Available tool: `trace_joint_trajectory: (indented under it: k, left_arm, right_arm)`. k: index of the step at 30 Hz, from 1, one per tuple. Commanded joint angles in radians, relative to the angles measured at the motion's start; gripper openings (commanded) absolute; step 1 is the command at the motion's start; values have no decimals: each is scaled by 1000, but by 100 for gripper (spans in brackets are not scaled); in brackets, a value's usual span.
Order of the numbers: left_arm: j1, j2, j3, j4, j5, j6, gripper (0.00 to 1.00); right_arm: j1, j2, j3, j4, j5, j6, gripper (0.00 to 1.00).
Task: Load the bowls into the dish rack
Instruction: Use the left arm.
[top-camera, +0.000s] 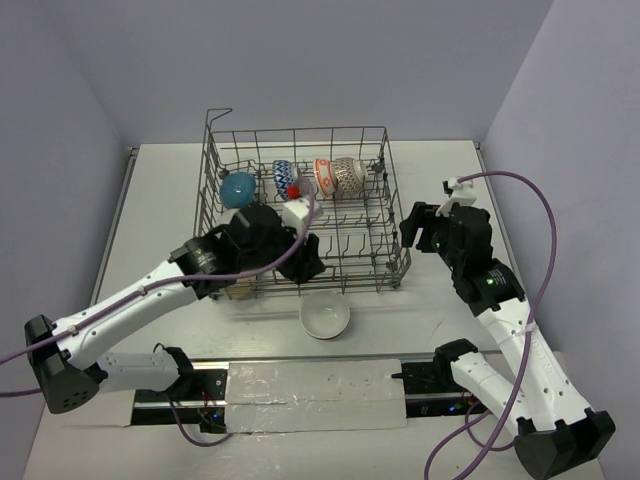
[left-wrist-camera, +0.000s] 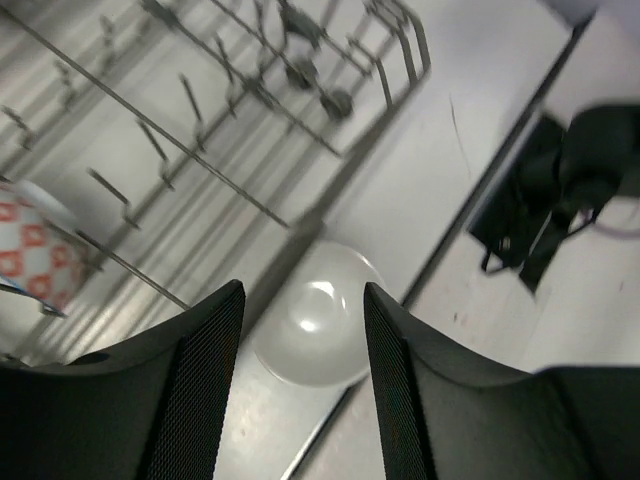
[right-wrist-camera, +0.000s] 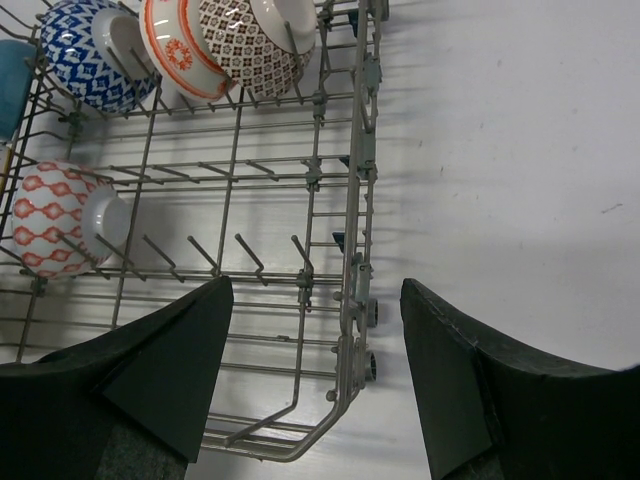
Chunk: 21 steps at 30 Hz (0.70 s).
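The robot's left gripper needs to move back from the front edge of the rack next, and down onto the near rim of the white bowl.
The grey wire dish rack (top-camera: 296, 130) stands mid-table. On edge between its far tines are a teal bowl (top-camera: 238, 188), a blue patterned bowl (top-camera: 283, 173), an orange bowl (top-camera: 322, 171) and a brown patterned bowl (top-camera: 348, 175). A plain white bowl (top-camera: 325, 317) sits upright on the table just in front of the rack. My left gripper (top-camera: 303, 255) hangs open over the rack's front edge; the left wrist view shows the white bowl (left-wrist-camera: 315, 330) below and between its fingertips, untouched. Open and empty, my right gripper (top-camera: 418, 228) hovers beside the rack's right side.
A red-and-white patterned bowl (right-wrist-camera: 55, 215) rests in the rack's (right-wrist-camera: 362, 150) nearer row, also showing in the left wrist view (left-wrist-camera: 30, 255). The right arm's black base (left-wrist-camera: 570, 190) is bolted at the table's near edge. Grey walls enclose the table on three sides.
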Motion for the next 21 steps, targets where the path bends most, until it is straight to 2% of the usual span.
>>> trace_joint_trajectory:
  k: [1,5,8,21]
  left_arm:
    - [-109,29,-9,-87,-91,73,55]
    - [-235,130,-9,-131,-161,88,55]
    - [-276,168,-23,-127,-198,91,54]
    - [-350,259,-75,-98,-220,76,53]
  right_arm:
    - [5,-20,17,40,24,1,76]
    - [5,-29,17,35,38,1,76]
    - [5,-36,17,35,42,2,76]
    - [6,-39,12,34,55,5,76]
